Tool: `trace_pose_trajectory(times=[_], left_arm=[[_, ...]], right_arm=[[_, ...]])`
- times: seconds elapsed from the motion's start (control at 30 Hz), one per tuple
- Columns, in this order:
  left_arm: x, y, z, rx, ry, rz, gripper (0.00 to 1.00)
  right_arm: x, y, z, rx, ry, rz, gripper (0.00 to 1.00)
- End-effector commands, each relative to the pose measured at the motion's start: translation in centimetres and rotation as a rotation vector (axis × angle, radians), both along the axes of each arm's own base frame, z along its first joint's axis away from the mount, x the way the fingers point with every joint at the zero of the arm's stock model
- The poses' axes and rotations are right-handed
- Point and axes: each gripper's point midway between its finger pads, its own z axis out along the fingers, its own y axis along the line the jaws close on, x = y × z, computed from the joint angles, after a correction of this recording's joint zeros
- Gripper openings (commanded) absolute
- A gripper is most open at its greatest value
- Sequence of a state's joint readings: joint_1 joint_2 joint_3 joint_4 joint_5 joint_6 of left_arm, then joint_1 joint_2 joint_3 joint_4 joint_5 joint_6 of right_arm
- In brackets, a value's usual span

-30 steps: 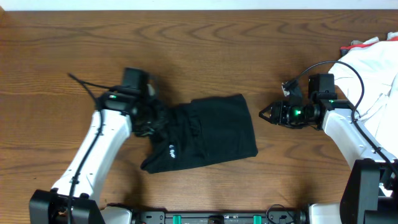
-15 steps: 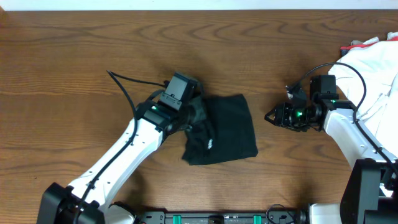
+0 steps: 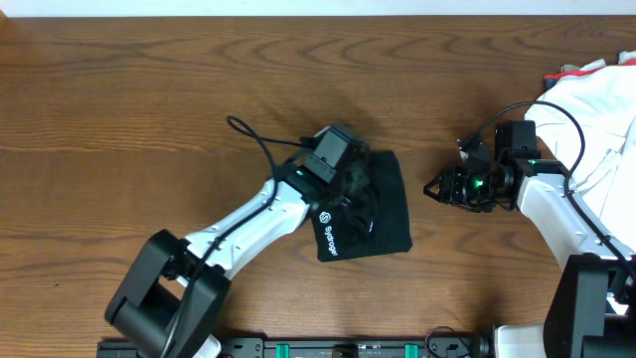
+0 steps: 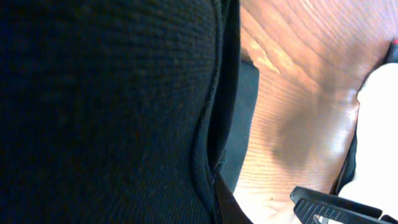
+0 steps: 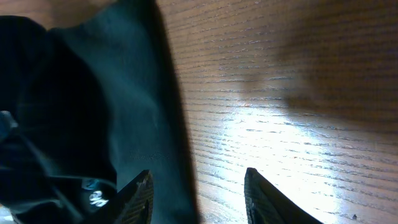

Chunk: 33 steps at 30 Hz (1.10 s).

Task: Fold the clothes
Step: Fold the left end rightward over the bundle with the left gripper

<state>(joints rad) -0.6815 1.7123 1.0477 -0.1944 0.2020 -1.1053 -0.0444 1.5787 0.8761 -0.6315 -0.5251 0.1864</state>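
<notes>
The shirt's flat, uncovered strip (image 3: 395, 204) (image 4: 244, 106) lies to the right of my left gripper in the overhead view. So the left gripper carries the fold of the shirt over it next and releases.
The black shirt (image 3: 386, 214) lies folded into a narrow bundle at the table's middle, its white logo (image 3: 328, 240) facing up at the near left corner. My left gripper (image 3: 350, 189) is over the bundle's left part and shut on a fold of the shirt. In the left wrist view the black fabric (image 4: 93, 106) covers most of the frame and hides the fingers. My right gripper (image 3: 431, 187) hovers just right of the shirt, open. In its wrist view the shirt's edge (image 5: 124, 93) lies beneath the left fingertip (image 5: 140, 193), with nothing gripped between the fingers.
A heap of white cloth (image 3: 596, 109) sits at the right edge of the table, behind my right arm. The left arm's cable (image 3: 260, 149) loops over the wood to the left of the shirt.
My left arm has swept to the right, carrying the shirt's left part over the rest. The bundle is narrower and the logo has moved right. The right gripper has barely shifted.
</notes>
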Motion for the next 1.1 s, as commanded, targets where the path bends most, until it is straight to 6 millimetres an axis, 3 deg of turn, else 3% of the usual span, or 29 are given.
trace_pose_trajectory(times=[0.0, 0.23, 0.5, 0.63, 0.73, 0.87, 1.0, 1.07], left_arm=[[0.7, -2.6, 2.6, -0.063, -0.047, -0.001, 0.06], [0.4, -5.3, 5.2, -0.09, -0.11, -0.038, 0.06], [-0.8, -6.4, 3.4, -0.049, -0.091, -0.056, 0.1], [-2.2, -7.7, 2.4, -0.041, -0.077, -0.094, 0.17], [-3.0, -8.4, 2.3, -0.042, -0.075, -0.117, 0.39], [-3.8, -8.9, 2.3, -0.057, -0.057, -0.158, 0.51], [-3.8, -7.4, 2.2, -0.01, -0.047, -0.174, 0.55], [-3.2, -5.9, 2.6, 0.017, -0.054, -0.174, 0.62]], right_arm=[[0.3, -0.4, 0.6, 0.003, -0.013, -0.023, 0.46], [0.3, -0.4, 0.6, 0.003, -0.013, -0.023, 0.46], [0.3, -0.4, 0.6, 0.003, -0.013, -0.023, 0.46], [0.1, -0.8, 0.3, -0.02, 0.001, -0.029, 0.47], [0.0, -1.7, -0.2, -0.08, 0.01, -0.045, 0.49], [0.1, -2.1, -0.4, -0.098, 0.02, -0.074, 0.5], [0.0, -2.3, -0.5, -0.107, 0.025, -0.075, 0.51], [-0.2, -2.5, -0.6, -0.121, 0.032, -0.079, 0.52]])
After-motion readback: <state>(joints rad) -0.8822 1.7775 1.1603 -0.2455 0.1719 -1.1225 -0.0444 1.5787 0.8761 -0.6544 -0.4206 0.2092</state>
